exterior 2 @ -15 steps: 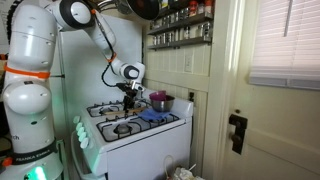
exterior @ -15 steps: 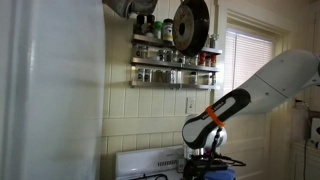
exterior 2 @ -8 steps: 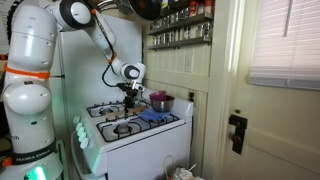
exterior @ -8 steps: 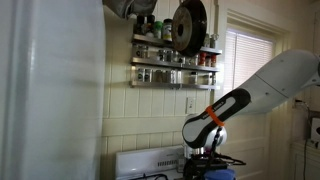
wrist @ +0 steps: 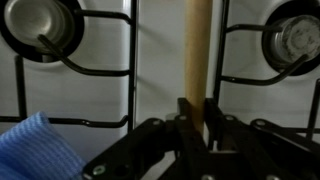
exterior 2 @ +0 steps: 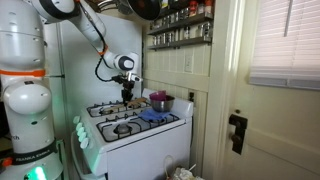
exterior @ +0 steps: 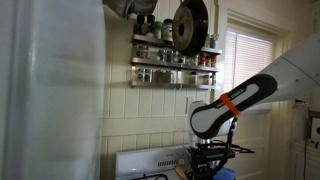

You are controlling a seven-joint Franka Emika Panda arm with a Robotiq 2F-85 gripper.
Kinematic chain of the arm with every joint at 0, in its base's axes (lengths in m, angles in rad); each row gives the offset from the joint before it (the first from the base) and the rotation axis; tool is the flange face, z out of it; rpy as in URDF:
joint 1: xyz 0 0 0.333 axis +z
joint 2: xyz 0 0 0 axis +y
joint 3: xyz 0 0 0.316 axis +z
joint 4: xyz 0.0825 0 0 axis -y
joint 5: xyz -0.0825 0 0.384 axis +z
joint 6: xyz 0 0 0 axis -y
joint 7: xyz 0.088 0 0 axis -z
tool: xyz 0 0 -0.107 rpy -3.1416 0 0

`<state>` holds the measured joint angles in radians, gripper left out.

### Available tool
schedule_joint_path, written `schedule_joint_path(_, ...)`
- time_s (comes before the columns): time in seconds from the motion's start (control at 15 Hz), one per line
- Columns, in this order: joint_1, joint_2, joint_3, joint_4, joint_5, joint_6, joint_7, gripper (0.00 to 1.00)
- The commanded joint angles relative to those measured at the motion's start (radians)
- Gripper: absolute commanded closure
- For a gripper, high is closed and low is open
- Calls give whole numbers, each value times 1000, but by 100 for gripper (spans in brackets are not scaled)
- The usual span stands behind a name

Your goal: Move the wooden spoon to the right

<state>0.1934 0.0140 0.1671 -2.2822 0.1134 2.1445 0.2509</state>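
Note:
My gripper swings the spoon across next, turning, and releases it at the front burner (exterior 2: 122, 128), which lies toward the stove's near side, clear of the blue cloth.
In the wrist view my gripper (wrist: 197, 118) is shut on the handle of the wooden spoon (wrist: 197, 50), a pale wood stick that runs straight up the frame over the white stove top. Its bowl end is out of frame. In an exterior view the gripper (exterior 2: 128, 92) hangs above the back of the stove (exterior 2: 130, 125); the spoon is in plain sight there, held aslant in the gripper. In the second exterior view the gripper (exterior: 208, 158) is low above the stove, partly cut off by the frame edge.
Black burner grates (wrist: 95, 70) flank the spoon on both sides. A blue cloth (wrist: 35, 150) lies at the lower left of the wrist view and on the stove (exterior 2: 152, 116). A metal pot (exterior 2: 160, 102) stands at the back. A spice rack (exterior: 172, 62) and a hanging pan (exterior: 190, 25) are above.
The arm has lifted and swung: the elbow rose in both exterior views and the gripper moved up slightly over the back of the stove.

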Motion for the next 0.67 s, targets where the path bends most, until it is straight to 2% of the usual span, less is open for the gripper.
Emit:
schedule_joint_path(0.0, -11, -168, -1, -62, -36, -171, -94, 95)
schedule_joint_path(0.27, -35, -290, -28, -86, -59, -338, -200, 95)
schedule_joint_path(0.47, -57, -347, -52, -127, -59, -358, -229, 95)
schedule_joint_path(0.6, -70, -389, -64, -184, -52, -331, -225, 95)
